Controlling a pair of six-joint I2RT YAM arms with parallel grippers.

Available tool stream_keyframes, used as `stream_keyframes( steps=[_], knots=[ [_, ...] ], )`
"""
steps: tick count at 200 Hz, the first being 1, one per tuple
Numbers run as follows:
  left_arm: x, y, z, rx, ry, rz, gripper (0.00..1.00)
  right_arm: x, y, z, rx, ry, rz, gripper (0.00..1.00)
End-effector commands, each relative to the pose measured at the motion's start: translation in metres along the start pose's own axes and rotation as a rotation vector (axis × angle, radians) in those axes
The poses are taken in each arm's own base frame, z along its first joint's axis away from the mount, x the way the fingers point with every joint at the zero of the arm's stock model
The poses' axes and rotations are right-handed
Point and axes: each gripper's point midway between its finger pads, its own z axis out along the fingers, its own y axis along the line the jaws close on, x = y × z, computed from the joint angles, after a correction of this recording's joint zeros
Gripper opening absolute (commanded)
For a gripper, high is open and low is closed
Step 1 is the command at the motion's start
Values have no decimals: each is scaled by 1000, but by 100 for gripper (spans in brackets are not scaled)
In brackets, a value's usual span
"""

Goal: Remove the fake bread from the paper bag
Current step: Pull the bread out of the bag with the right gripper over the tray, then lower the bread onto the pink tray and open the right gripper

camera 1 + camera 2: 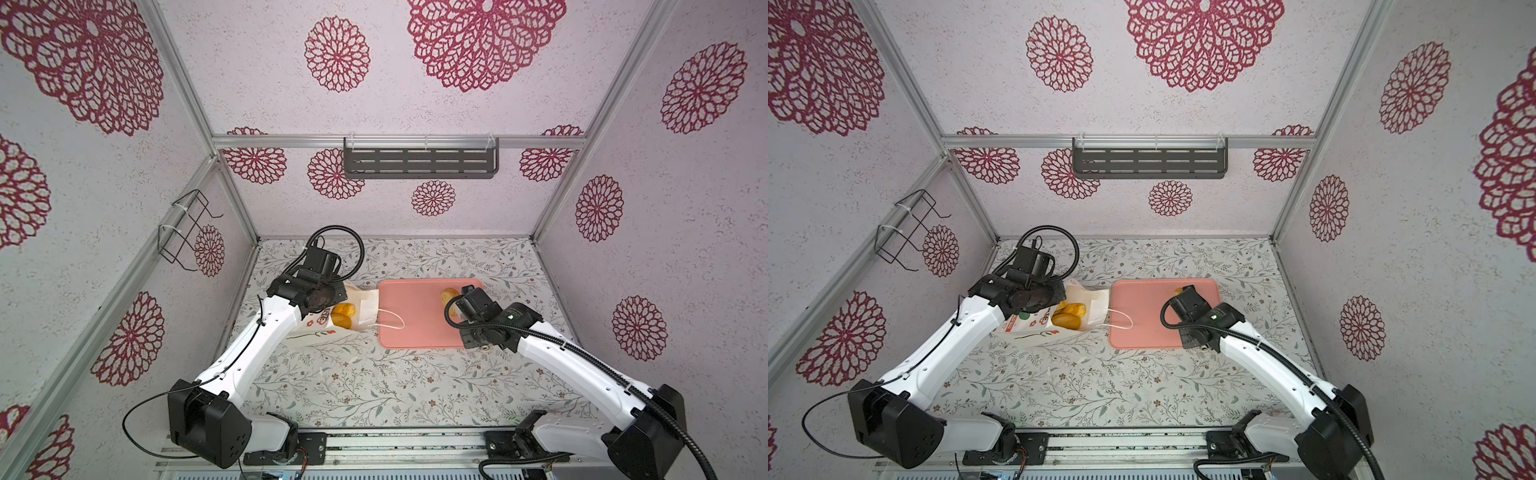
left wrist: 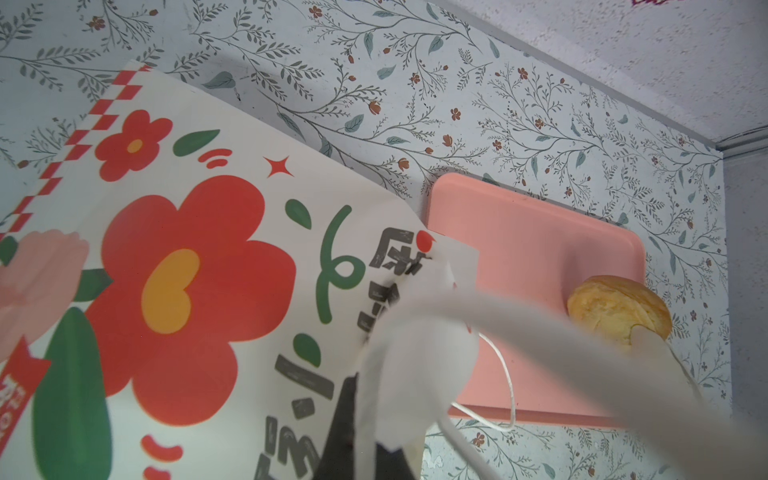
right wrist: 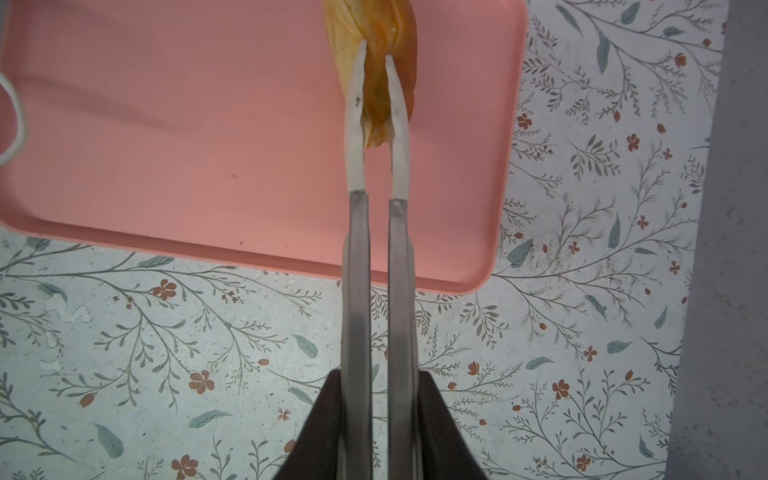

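Note:
My right gripper swings toward the paper bag, over the tray's bare middle (image 1: 426, 303) (image 3: 200, 40), next. It releases the golden piece of fake bread there, since that part of the tray is empty.
The white paper bag (image 1: 365, 305) (image 1: 1097, 303) lies on its side left of the pink tray (image 1: 411, 328), its mouth facing the tray. Two yellow-orange pieces of fake bread (image 1: 344, 314) (image 1: 1069, 315) show inside the mouth. My left gripper (image 2: 374, 415) is shut on the bag's upper rim, with a fold of white paper between its dark jaws; the bag's red flower print (image 2: 187, 270) fills the left wrist view. My right gripper (image 3: 376, 50) is shut on a golden piece of fake bread (image 3: 405, 25) (image 1: 447, 296) (image 2: 615, 309) over the tray's far right part.
One white cord handle (image 1: 390, 321) lies across the tray's left edge. A dark slotted shelf (image 1: 419, 160) hangs on the back wall and a black wire rack (image 1: 187, 228) on the left wall. The flowered tabletop (image 1: 374, 382) stretches in front of the tray.

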Motion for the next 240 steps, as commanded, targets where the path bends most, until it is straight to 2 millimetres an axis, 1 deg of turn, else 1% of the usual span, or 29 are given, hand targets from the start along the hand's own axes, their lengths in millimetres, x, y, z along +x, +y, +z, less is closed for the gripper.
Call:
stream_keyframes(
  steps=[1,21,63,86,124,147,166,203,240],
  knots=[
    [5,2,-5,1,13,-3,0,-18,11,-6,-59,-54,16,1],
    [6,6,-5,-15,13,4,0,-18,20,-5,-106,-46,19,11],
    [9,8,-2,-23,20,2,0,-13,37,-5,-204,-28,29,24],
    [10,7,-1,-15,25,3,0,-11,43,-6,-239,-22,31,29],
    [13,8,1,-18,37,9,0,-8,47,-5,-259,0,22,33],
    [13,9,0,-19,35,11,0,-7,45,-6,-251,1,23,34],
    [13,9,-1,-18,33,11,0,-7,45,-7,-250,3,24,36],
    [12,9,-3,-20,27,18,0,-11,50,-15,-294,-9,28,42],
    [12,8,-4,-16,28,21,0,-15,61,-25,-368,-25,30,43]
  ],
)
